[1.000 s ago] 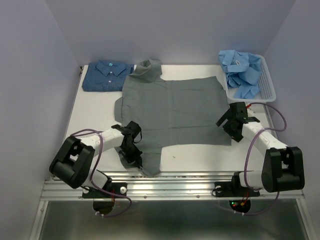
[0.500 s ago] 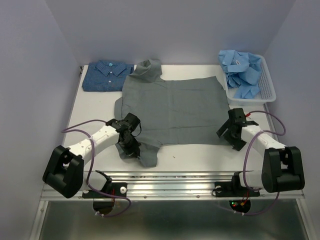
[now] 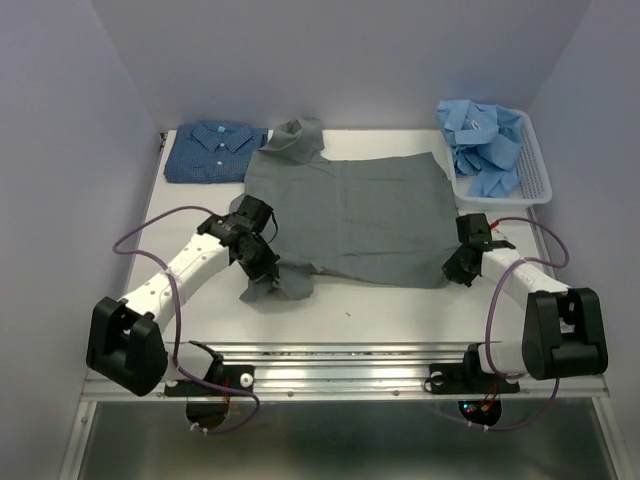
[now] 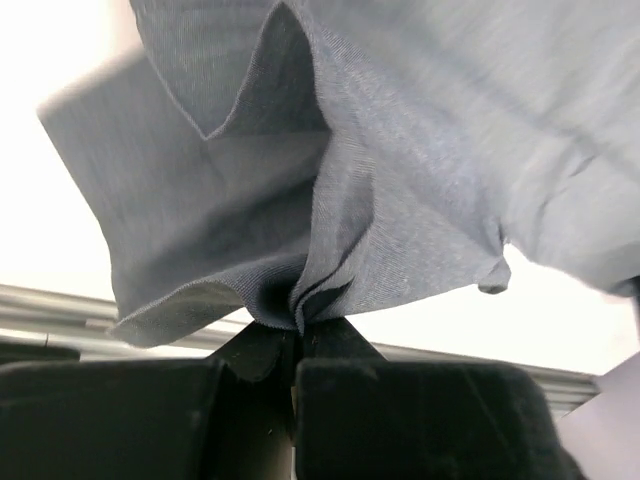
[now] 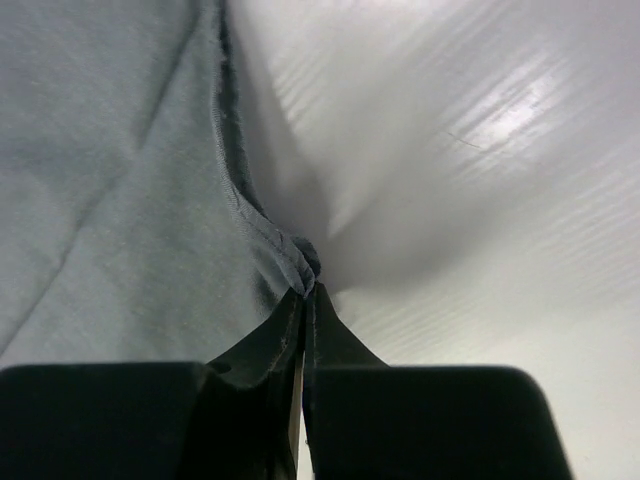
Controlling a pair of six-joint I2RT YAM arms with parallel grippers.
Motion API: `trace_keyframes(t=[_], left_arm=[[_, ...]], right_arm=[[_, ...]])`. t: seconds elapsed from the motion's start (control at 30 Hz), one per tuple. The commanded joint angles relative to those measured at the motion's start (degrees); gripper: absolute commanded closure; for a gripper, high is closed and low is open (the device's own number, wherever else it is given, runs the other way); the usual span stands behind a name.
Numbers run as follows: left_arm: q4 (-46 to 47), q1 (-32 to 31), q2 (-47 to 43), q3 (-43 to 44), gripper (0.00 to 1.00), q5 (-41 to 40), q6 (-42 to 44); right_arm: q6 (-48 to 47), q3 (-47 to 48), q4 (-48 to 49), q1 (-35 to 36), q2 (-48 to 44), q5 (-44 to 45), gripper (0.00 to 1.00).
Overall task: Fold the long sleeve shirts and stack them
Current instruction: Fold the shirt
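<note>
My left gripper carries the bunched corner outward over the grey shirt's spread body next and releases it there, since that cloth [image 4: 300, 200] hangs out past the shirt's near side.
A plain grey shirt [image 3: 350, 215] lies spread face down across the middle of the table, its collar at the left. My left gripper [image 3: 262, 262] is shut on the shirt's near-left corner, and the cloth [image 4: 300, 200] hangs bunched from its jaws. My right gripper [image 3: 456, 272] is shut on the hem at the near-right corner, where a pinch of grey cloth [image 5: 300, 262] sits between the fingertips. A folded dark blue patterned shirt [image 3: 215, 150] lies at the back left. Crumpled light blue shirts [image 3: 485, 140] fill the basket.
A white slatted plastic basket [image 3: 538, 170] stands at the back right corner. Bare white table [image 3: 380, 310] shows along the near edge, with the metal rail and both arm bases just in front of it. Purple walls close in the sides and back.
The left gripper has carried the near-left corner of the grey shirt back and leftward, folding that flap up. The right gripper has come down onto the near-right hem and shut on it.
</note>
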Motion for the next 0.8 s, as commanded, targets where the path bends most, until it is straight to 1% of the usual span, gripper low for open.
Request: trace_keyframes(t=[0.0,0.13,0.2,0.27,0.3,0.4,0.53,0.6,0.67,0.77], left_arm=[[1.58,3.72,-0.43,6.09,1.00,-2.87,5.25],[6.15,7.67,0.27,8.47,1.00,-2.70,7.80],[10.18,9.86,1.67,9.96,1.00,-0.86,9.73],[11.95,10.75,3.25,11.81,1.00,0.20,10.88],[11.96,11.02,5.18,13.99,1.00,-0.23,11.75],[13.36,11.46,9.31,16.64,1.00,-0.94,12.82],[14.42,12.25,15.38,22.17,1.00,0.20,14.57],[14.95,12.34,19.23,23.50,1.00,1.87,15.80],[13.81,12.43,22.75,25.87,1.00,2.92,16.77],[13.37,12.51,24.79,27.63,1.00,2.93,16.95]], right_arm=[[-0.51,2.82,5.52,0.05,-2.53,-1.06,0.99],[-1.30,6.68,8.33,0.05,-2.79,-2.29,0.99],[-2.09,8.88,10.09,0.05,-2.44,-1.68,0.99],[-2.62,11.17,11.15,0.05,-1.65,-1.24,0.99],[-2.80,11.78,11.59,0.05,-1.13,-1.15,0.99],[-3.15,13.63,14.66,0.05,1.68,-1.41,0.99],[-3.76,16.97,17.38,0.05,5.64,-1.50,0.99],[-3.77,17.85,18.36,0.05,7.22,-1.50,0.99],[-3.33,18.90,18.54,0.05,8.62,-1.41,0.99],[-3.32,19.08,18.54,0.05,9.42,0.34,0.99]])
